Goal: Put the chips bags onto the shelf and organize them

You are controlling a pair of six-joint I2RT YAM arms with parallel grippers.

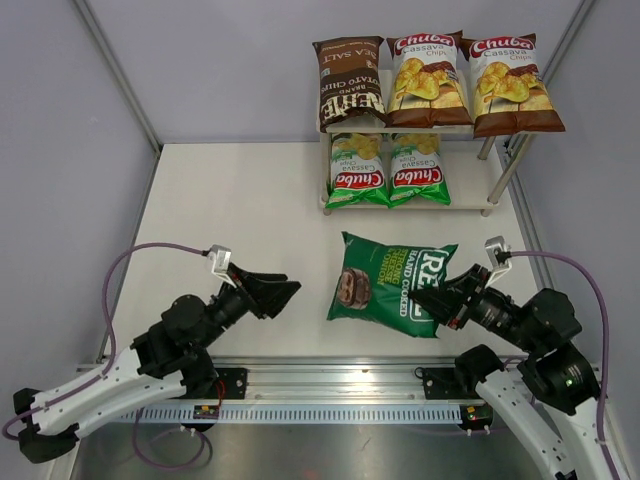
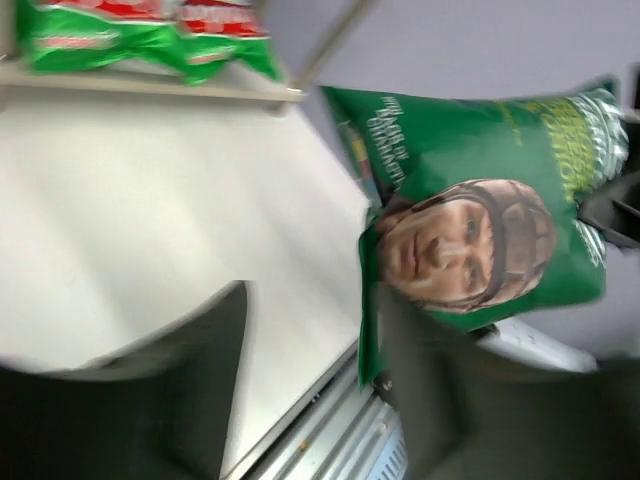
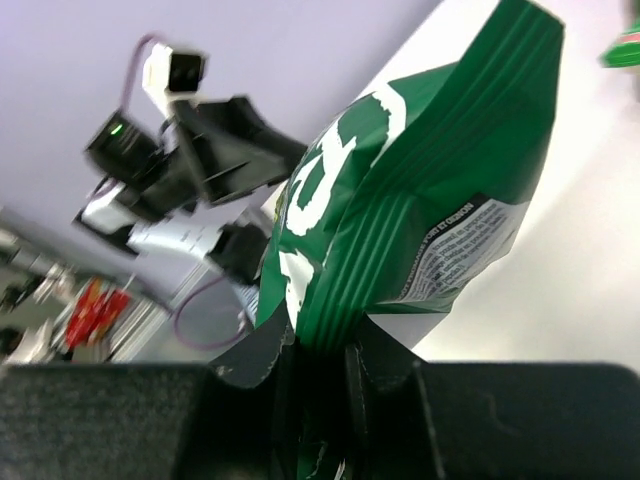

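Note:
I will turn my right gripper outward to the shelf and release the REAL bag (image 1: pixel 390 285) on the shelf's lower board's bare end (image 1: pixel 468 178), which the green Chuba bags leave free.
The dark green REAL chips bag (image 1: pixel 390 285) hangs tilted just above the table, and my right gripper (image 1: pixel 443 300) is shut on its right edge seam (image 3: pixel 330 330). My left gripper (image 1: pixel 283 296) stands open a little left of the bag, apart from it. In the left wrist view the bag (image 2: pixel 480 200) shows past the blurred right finger (image 2: pixel 440 390). The shelf (image 1: pixel 465 206) stands at the back right. A brown Kettle bag (image 1: pixel 350 85) and two brown Chuba bags (image 1: pixel 430 78) lean on its top board. Two green Chuba bags (image 1: pixel 385 172) stand on the lower board.
The white table (image 1: pixel 220 220) spreads left of the shelf. A metal rail (image 1: pixel 330 385) runs along the near edge between the arm bases. Grey walls close in both sides. The left arm (image 3: pixel 190 150) shows beyond the bag in the right wrist view.

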